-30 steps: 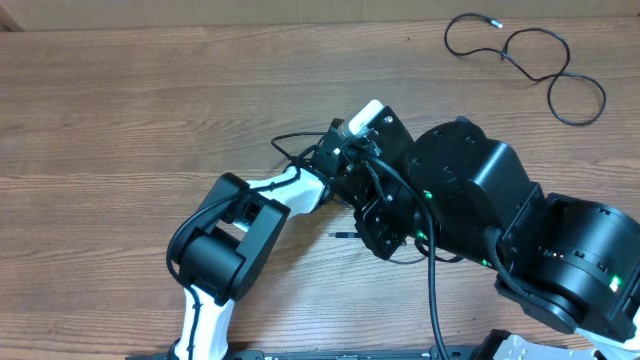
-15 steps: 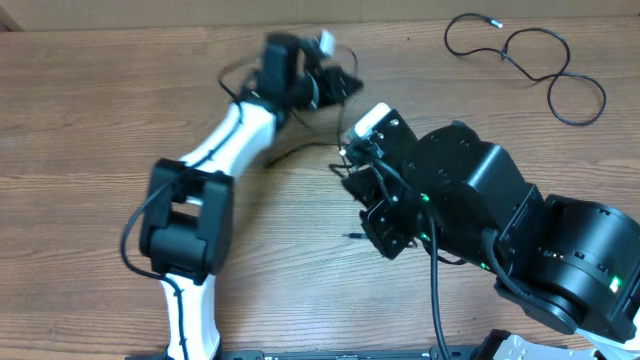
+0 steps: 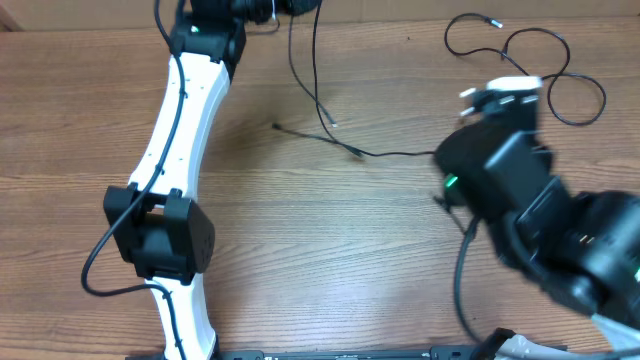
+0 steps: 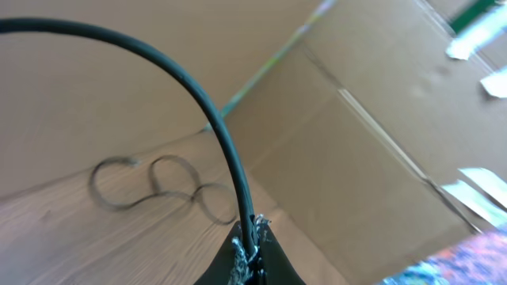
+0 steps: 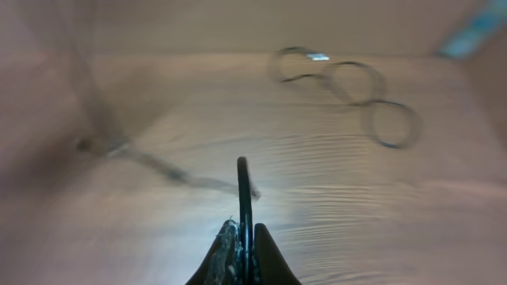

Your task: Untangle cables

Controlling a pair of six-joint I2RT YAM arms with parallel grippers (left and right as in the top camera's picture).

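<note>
My right gripper swings to the right in the overhead view and down next. It lets go of its cable there, since the wood before the looped cable is bare.
My left gripper is at the table's far edge, shut on a thin black cable that hangs down in two strands toward the table. In the left wrist view the jaws pinch this cable. A second black cable lies stretched across the table toward my right arm. In the right wrist view the jaws are shut on a black cable. I cannot tell whether the two cables touch. A third cable lies in loose loops at the far right.
The looped cable also shows in the left wrist view and the right wrist view. A cardboard wall stands beyond the table's far edge. My left arm stretches across the left half of the wooden table.
My left arm has swung from the table's middle to the far edge. My right arm has pulled back to the right. The bundle between them has been drawn out into long strands.
</note>
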